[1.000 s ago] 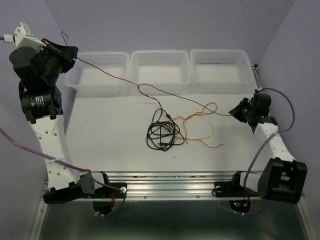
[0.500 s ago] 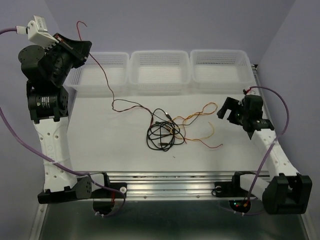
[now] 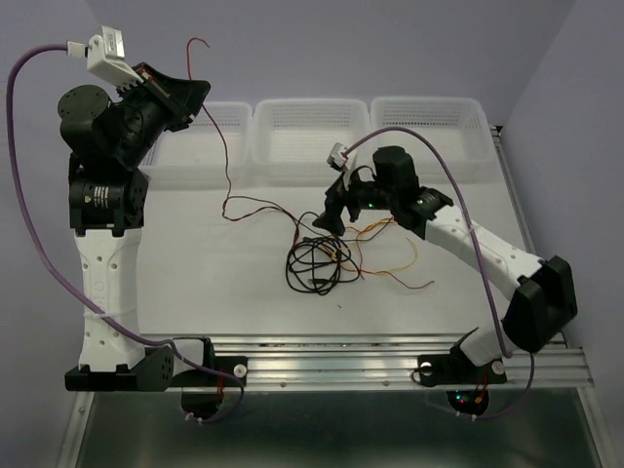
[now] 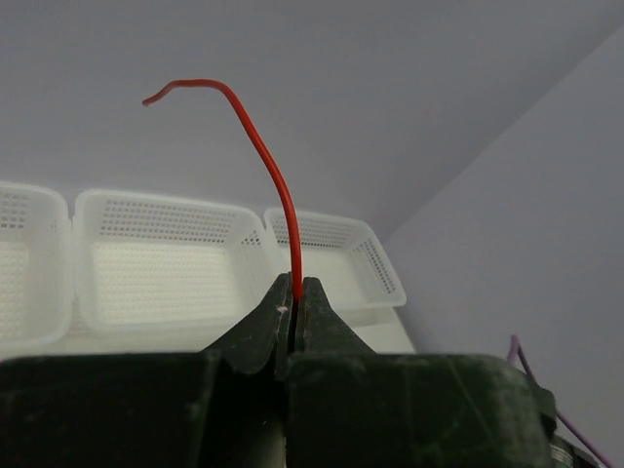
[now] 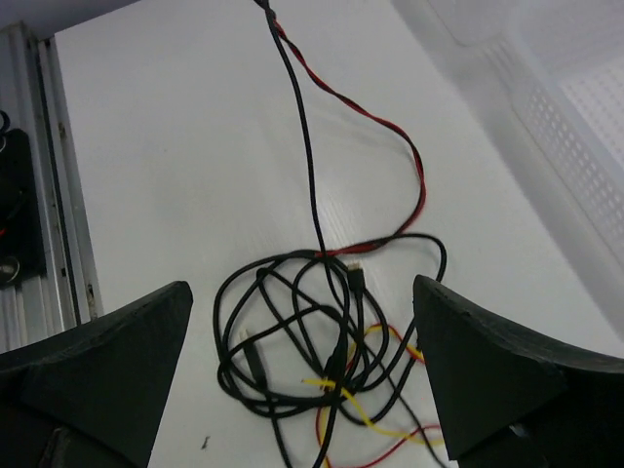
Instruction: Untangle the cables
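I should move my right gripper toward the thin black wire, between the coil and its twist with the red cable, and then close it there.
A tangle of cables lies mid-table: a coiled black cable (image 3: 310, 265) (image 5: 292, 322), a yellow/orange cable (image 3: 410, 255) (image 5: 356, 402) and a red cable (image 3: 228, 161) (image 5: 414, 166) twisted with a black wire. My left gripper (image 3: 202, 91) (image 4: 294, 289) is raised at the back left, shut on the red cable near its end. The free tip curls above the jaws, and the rest hangs slack down to the table and runs to the tangle. My right gripper (image 3: 336, 210) (image 5: 302, 292) hovers open just above the tangle's far side, holding nothing.
Three white mesh baskets (image 3: 312, 105) stand in a row along the table's back edge. A metal rail (image 3: 331, 356) runs along the near edge. Purple arm cables (image 3: 429, 146) arch over the right arm.
My right gripper opened, let go of the black wire's end and swung left over the tangle. My left gripper moved right with the red cable, which went from taut to slack.
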You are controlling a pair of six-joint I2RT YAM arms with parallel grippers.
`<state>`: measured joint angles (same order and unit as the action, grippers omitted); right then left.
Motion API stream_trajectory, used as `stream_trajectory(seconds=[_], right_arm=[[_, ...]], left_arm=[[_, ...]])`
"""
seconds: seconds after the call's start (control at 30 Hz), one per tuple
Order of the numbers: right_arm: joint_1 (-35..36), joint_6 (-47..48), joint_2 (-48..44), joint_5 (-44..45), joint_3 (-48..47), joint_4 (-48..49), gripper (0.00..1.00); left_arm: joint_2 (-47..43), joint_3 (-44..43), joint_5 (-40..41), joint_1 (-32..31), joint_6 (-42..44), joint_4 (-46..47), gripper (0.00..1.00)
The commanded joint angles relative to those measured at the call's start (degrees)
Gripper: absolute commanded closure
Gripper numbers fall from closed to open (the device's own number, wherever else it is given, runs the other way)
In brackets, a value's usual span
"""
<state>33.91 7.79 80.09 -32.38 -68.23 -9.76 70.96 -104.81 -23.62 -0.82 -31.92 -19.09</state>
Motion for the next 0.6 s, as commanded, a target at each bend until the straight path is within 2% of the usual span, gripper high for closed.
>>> stream_trajectory(seconds=[0.0,0.03,0.13,0.33,0.43,0.5,0.57], right_arm=[[3.8,11.9,10.0,-9.6,-10.4,0.9,0.00],[4.7,12.8,12.2,-9.7,-15.0,-1.7,0.00],[7.3,14.3,19.6,-10.3,-21.3,-3.5,0.00],[8.4,10.6,27.1,-11.2,-26.2,1.7,0.00],[10.5,10.8,31.1,-12.1,-30.3,1.0,0.00],[11.3,10.8,33.8,-12.2,-33.4,-0.2,0.02],[12.0,9.9,35.6,-12.4,-34.6,0.4,0.08]], left_arm=[[-1.4,-0.7,-2.4,-1.7,0.9,4.1,1.00],[-1.5,-0.7,-2.5,-1.9,0.5,4.1,1.00],[-2.1,0.0,-2.2,-2.5,0.3,4.4,1.00],[-2.7,1.5,-1.8,-3.0,-0.2,5.4,1.00],[-2.4,1.5,-2.1,-3.1,-0.2,5.4,1.00],[-2.5,1.8,-2.1,-3.0,-0.2,5.4,1.00],[-2.6,2.2,-2.1,-3.1,-0.1,5.3,1.00]])
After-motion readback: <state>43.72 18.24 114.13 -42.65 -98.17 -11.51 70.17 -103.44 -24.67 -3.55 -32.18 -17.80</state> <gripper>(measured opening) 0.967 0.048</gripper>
